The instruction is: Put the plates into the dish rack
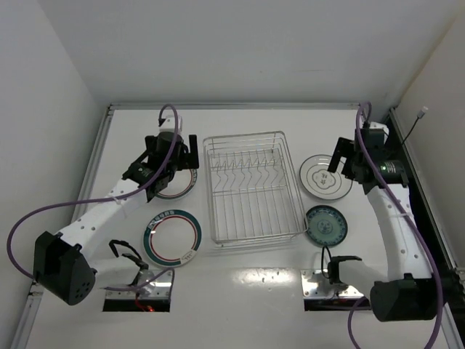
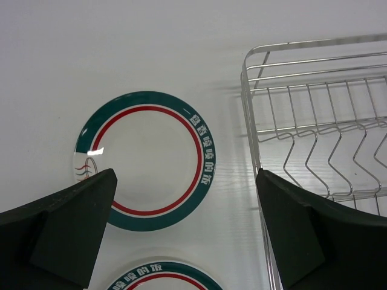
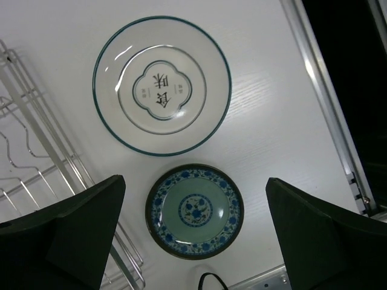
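Observation:
My right gripper moves down and tilts onto the thin-rimmed plate's edge [image 1: 349,186] facing away from the dish rack next, because bare tabletop gives finger room there.
The dish rack [image 1: 251,185], a silver wire basket with upright tines, stands empty mid-table. Two white plates with teal-and-red rings lie flat left of it, a far one [image 1: 179,183] and a near one [image 1: 173,238]. My left gripper [image 1: 174,161] hovers open and empty over the far one [image 2: 145,160]; the near one [image 2: 163,277] shows at the bottom edge and the rack [image 2: 320,139] at the right. Right of the rack lie a thin-rimmed white plate [image 1: 325,177] and a smaller teal patterned plate [image 1: 325,225]. My right gripper [image 1: 346,163] hovers open and empty above both [image 3: 161,93] [image 3: 195,210].
A raised metal rail [image 3: 326,103] runs along the table's right edge close to the right-hand plates, and white walls close in the table. Two metal base plates [image 1: 330,285] sit at the near edge. The rack's wire side [image 3: 36,163] lies left of the right gripper.

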### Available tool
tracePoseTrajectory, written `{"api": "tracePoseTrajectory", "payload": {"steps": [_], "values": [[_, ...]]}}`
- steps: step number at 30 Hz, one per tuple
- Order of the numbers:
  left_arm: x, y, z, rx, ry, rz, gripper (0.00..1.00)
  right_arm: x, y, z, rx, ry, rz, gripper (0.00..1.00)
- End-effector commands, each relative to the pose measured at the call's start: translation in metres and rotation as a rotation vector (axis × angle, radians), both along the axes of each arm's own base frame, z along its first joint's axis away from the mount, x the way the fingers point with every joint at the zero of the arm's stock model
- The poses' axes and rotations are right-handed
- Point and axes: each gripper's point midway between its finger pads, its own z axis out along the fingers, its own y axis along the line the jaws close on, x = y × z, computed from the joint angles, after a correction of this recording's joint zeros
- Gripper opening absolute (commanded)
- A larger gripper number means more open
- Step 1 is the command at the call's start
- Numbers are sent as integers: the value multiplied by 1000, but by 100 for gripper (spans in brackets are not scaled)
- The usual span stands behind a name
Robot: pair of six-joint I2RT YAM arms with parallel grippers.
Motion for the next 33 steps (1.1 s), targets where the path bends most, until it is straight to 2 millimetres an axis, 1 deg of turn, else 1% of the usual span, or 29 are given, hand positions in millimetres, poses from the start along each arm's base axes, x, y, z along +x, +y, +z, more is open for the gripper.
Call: {"api": "tracePoseTrajectory", "payload": {"steps": [1,2,3,4,5,6,7,8,9,10,11,12,13,14,15,16,17,18,19,20,22,23,24,26,27,28,29,31,33], "values": [[0,1,15,14,-59,5,100,10,16,-22,74,38,86,100],[3,-3,21,3,-65,-5,100,14,13,-31,106,60,88,100],[3,-7,14,1,-42,-28,100,20,14,-31,130,57,97,100],[3,-10,19,-10,-49,-40,100,26,16,-32,158,52,95,100],[3,-12,18,-6,-47,-54,100,31,9,-44,193,72,32,100],[3,-14,18,-11,-44,-63,100,30,6,-56,225,104,2,100],[2,-15,18,-15,-42,-71,100,33,12,-66,295,111,10,100],[3,-16,22,-19,-50,-71,100,34,3,-83,355,115,-40,96],[3,-16,22,-19,-51,-71,100,35,4,-100,412,134,-50,94],[3,-16,22,-19,-51,-71,100,45,8,-105,485,89,-27,92],[3,-16,22,-19,-51,-71,100,38,-1,-124,538,95,-71,79],[3,-16,22,-19,-51,-71,100,41,-2,-131,578,77,-62,70],[3,-19,22,-26,-47,-85,100,43,3,-142,647,82,-50,66],[2,-22,21,-34,-43,-101,100,49,-6,-147,663,52,-58,64],[3,-22,18,-30,-35,-101,100,50,-5,-152,681,57,-39,64],[3,-22,18,-30,-35,-101,100,52,-6,-163,686,91,-39,64],[3,-22,18,-30,-35,-101,100,54,-11,-167,678,102,-33,64],[2,-22,16,-26,-27,-101,100,52,-18,-173,677,123,-62,64],[2,-22,16,-26,-27,-101,100,53,-18,-178,680,131,-65,64],[3,-20,13,-18,-21,-93,100,52,-26,-185,687,134,-92,64],[3,-20,13,-18,-20,-93,100,48,-28,-195,715,135,-111,64],[2,-20,11,-13,-11,-93,100,51,-25,-196,736,129,-105,64],[3,-20,7,-9,-1,-93,100,53,-32,-194,731,108,-116,64],[3,-20,7,-9,-1,-93,100,52,-35,-194,737,104,-133,64],[4,-21,11,-12,-9,-93,100,51,-34,-198,743,114,-137,64],[5,-21,7,-8,0,-93,100,50,-37,-201,753,118,-157,64],[5,-21,7,-8,0,-93,100,56,-39,-197,754,99,-164,60],[6,-22,4,-4,9,-93,100,57,-39,-202,768,112,-179,59],[6,-20,4,1,6,-83,100,67,-45,-195,763,88,-178,54]]}}
